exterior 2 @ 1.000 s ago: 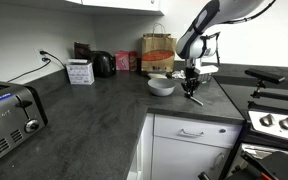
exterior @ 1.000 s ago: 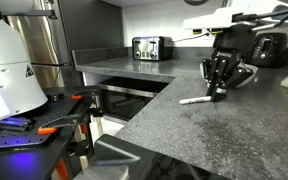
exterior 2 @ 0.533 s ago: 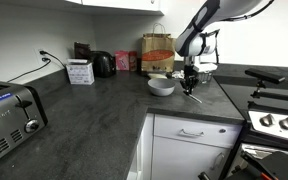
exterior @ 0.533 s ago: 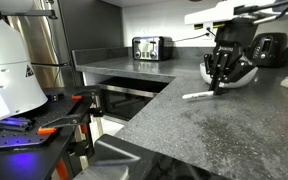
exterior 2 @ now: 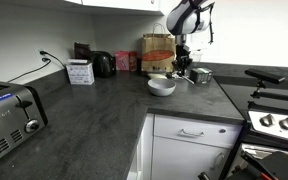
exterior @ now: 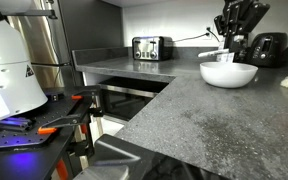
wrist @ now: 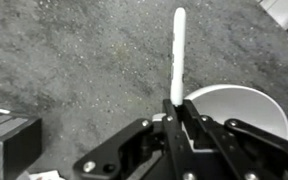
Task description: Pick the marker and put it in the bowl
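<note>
The marker is still hanging beside the bowl. My gripper will next move toward the right in the wrist view, over the open middle of the bowl, and go down slightly.
My gripper (wrist: 179, 106) is shut on the marker (wrist: 178, 50), a thin white stick that points away from the jaws over the dark counter. The white bowl (wrist: 242, 112) lies just right of the jaws in the wrist view. In both exterior views the gripper (exterior: 229, 42) (exterior 2: 181, 62) hangs raised above the counter, just above and behind the bowl (exterior: 229, 74) (exterior 2: 162, 87). A white piece of the marker (exterior: 211, 59) shows below the fingers. The marker's black cap is hidden.
A toaster (exterior: 151, 47) (exterior 2: 4, 115) stands on the counter. A black appliance (exterior: 269, 48) is behind the bowl. A white box (exterior 2: 80, 72), a brown bag (exterior 2: 157, 52) and a stove (exterior 2: 274, 112) are nearby. A dark box (wrist: 4, 140) sits left of the jaws.
The gripper has risen from the counter with the marker in it and moved over towards the bowl. The marker no longer lies on the counter.
</note>
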### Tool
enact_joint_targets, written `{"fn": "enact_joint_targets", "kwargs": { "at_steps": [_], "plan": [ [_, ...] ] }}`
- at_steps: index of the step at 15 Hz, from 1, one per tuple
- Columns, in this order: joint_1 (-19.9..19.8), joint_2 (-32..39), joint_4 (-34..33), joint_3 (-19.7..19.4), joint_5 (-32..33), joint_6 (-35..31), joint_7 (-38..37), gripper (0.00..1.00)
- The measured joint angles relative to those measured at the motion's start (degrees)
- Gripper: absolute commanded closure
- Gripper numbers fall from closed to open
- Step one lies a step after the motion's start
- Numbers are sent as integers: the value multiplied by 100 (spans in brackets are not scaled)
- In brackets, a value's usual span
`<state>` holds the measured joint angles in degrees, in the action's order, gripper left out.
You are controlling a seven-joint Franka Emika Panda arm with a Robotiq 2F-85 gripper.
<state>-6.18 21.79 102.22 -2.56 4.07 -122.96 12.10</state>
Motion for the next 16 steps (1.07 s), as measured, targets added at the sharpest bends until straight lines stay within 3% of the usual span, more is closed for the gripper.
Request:
{"fn": "enact_joint_targets", "kwargs": {
  "at_steps": [6,7,8,9,16],
  "plan": [
    [275,481,-921,328,-126,193,1,96],
    [295,664,-1069,341,-126,194,1,88],
    [303,850,-1213,346,-126,220,1,60],
    [303,1027,-1357,347,-135,258,1,60],
    [289,1283,-1976,361,-598,900,-50,8]
  ]
}}
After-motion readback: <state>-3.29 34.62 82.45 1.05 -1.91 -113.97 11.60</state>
